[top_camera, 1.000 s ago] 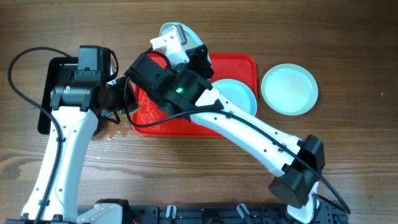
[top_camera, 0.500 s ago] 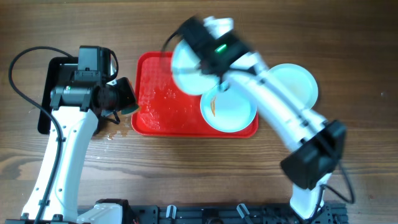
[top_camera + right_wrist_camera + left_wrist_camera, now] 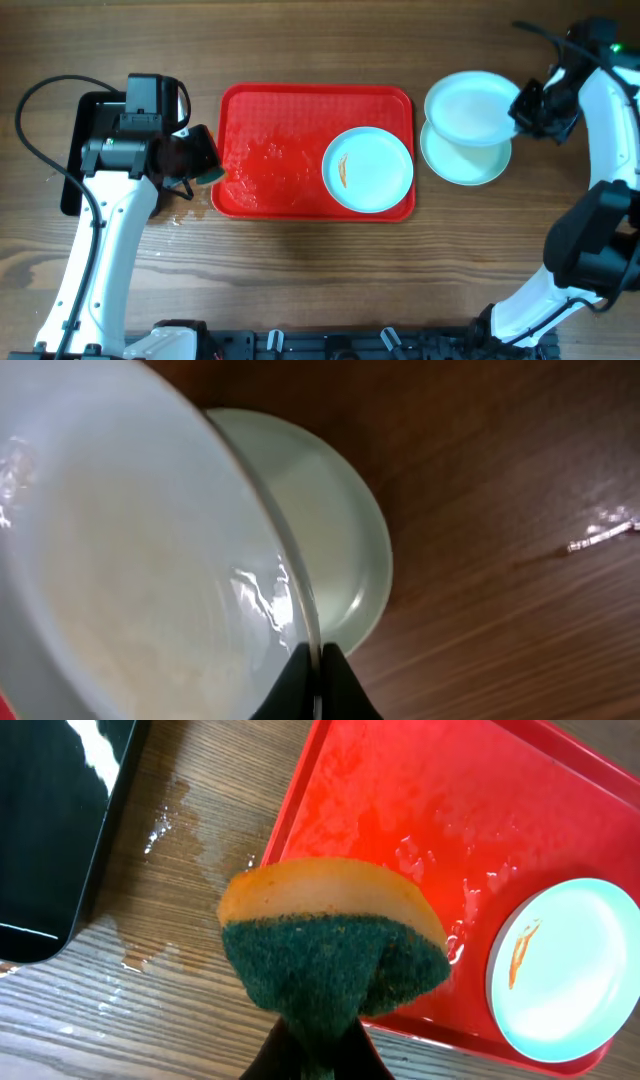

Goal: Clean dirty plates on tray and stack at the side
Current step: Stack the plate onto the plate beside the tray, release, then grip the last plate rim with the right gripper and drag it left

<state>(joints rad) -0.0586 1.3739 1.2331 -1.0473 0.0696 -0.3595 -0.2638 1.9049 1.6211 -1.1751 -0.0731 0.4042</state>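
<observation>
The robot's right gripper will next pull back and down to let go of the held plate on the clean plate, since that plate is below and back of the gripper.
The red tray lies mid-table, wet in its left half. One plate with an orange smear sits in its right part, also in the left wrist view. A clean plate lies on the table right of the tray. My right gripper is shut on the rim of another plate and holds it just above that one; the right wrist view shows the held plate over the lower plate. My left gripper is shut on a green-and-orange sponge at the tray's left edge.
A black glossy tray lies at the far left under the left arm, also in the left wrist view. Water drops lie on the wood between it and the red tray.
My right arm has swung from over the red tray to the right with the plate, now over the plate on the table. The left arm has not moved.
</observation>
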